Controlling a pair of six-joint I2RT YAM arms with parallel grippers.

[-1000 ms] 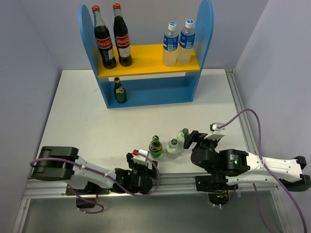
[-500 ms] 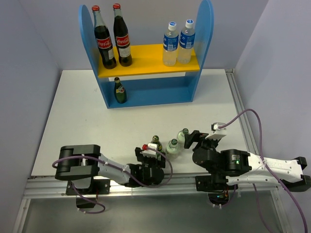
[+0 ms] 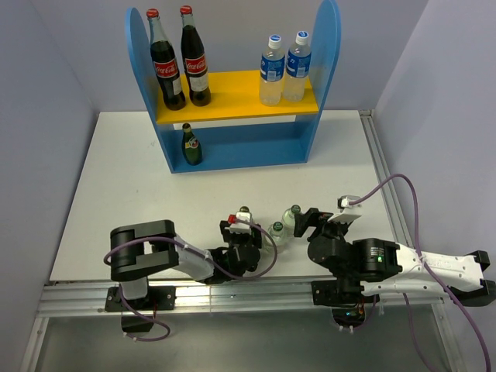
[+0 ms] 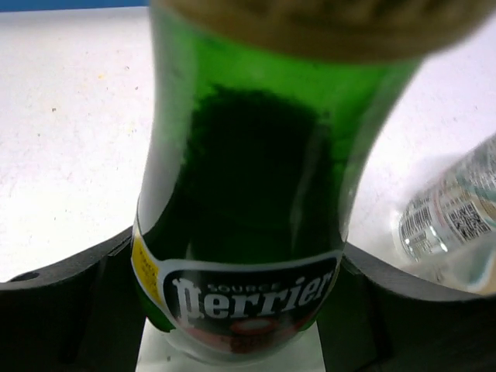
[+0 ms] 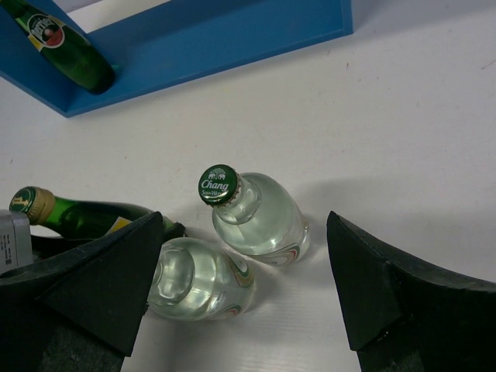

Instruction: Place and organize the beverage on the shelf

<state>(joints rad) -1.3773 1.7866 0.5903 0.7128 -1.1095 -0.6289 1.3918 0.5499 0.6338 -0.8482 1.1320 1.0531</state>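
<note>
The green bottle in my left gripper goes outward onto the blue base (image 3: 217, 151) beside the second green bottle next and gets released. That part of the base stands empty.
A dark green bottle (image 4: 248, 194) with a yellow-edged label is held up off the table near its front, and my left gripper (image 3: 246, 235) is shut on its lower body, one finger (image 4: 70, 302) on each side. Right beside it stand two clear bottles (image 3: 276, 231) (image 3: 292, 214). In the right wrist view one clear bottle (image 5: 260, 221) shows a green cap, and the other (image 5: 198, 279) is partly behind a finger. My right gripper (image 5: 244, 260) hovers open above them, touching neither. The shelf (image 3: 248, 155) holds a second green bottle (image 3: 191, 145) on its blue base and two water bottles (image 3: 271, 70) on the yellow board.
Two tall cola bottles (image 3: 167, 70) stand at the left of the shelf's yellow board. Grey walls close in the table on the left and right. A metal rail (image 3: 256, 291) runs along the near edge by the arm bases.
My left arm has slid right and forward to the green bottle, and its jaws have closed round it. The right arm and the clear bottles have stayed put.
</note>
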